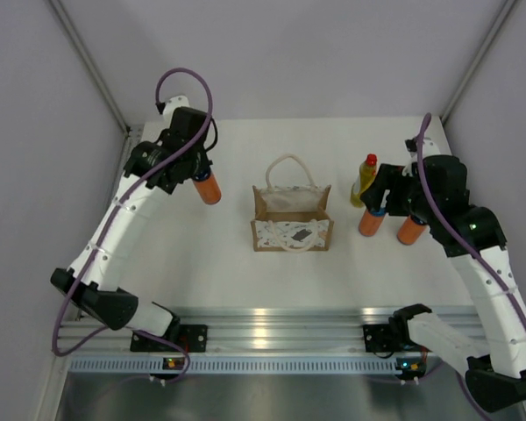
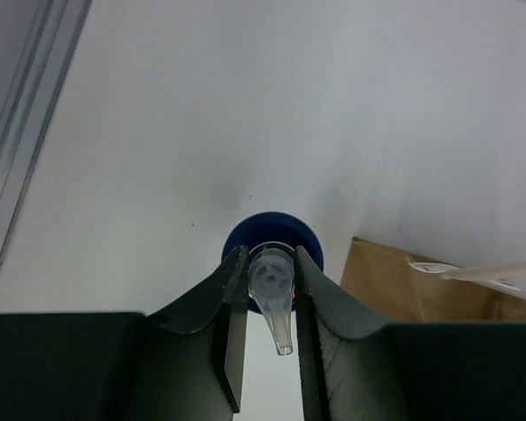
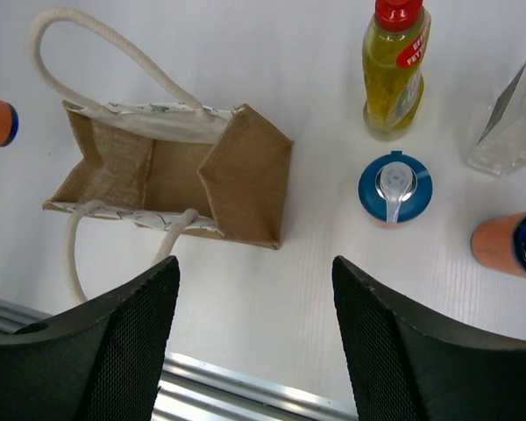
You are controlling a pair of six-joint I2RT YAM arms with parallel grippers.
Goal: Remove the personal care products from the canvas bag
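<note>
I should lower my left gripper next until the hanging orange bottle stands, and then release its nozzle (image 2: 274,285), because the tabletop beside the bag is bare and free below my gripper.
The tan canvas bag (image 1: 291,217) stands open mid-table; the right wrist view shows its inside (image 3: 171,171) empty. My left gripper (image 1: 197,171) is shut on the clear pump nozzle (image 2: 274,285) of an orange bottle (image 1: 208,188) with a blue cap (image 2: 272,235), left of the bag. My right gripper (image 1: 379,195) is open and empty, above the table right of the bag (image 3: 254,351). Near it are the yellow red-capped bottle (image 3: 393,70), an upright blue-capped bottle (image 3: 394,189), another orange bottle (image 3: 504,247) and the whitish bottle (image 3: 513,118), which the arm hides in the top view.
An aluminium rail (image 1: 272,320) runs along the near table edge, carrying both arm bases. Grey walls close the left, back and right sides. Bare white table (image 1: 237,272) lies between the bag and the rail.
</note>
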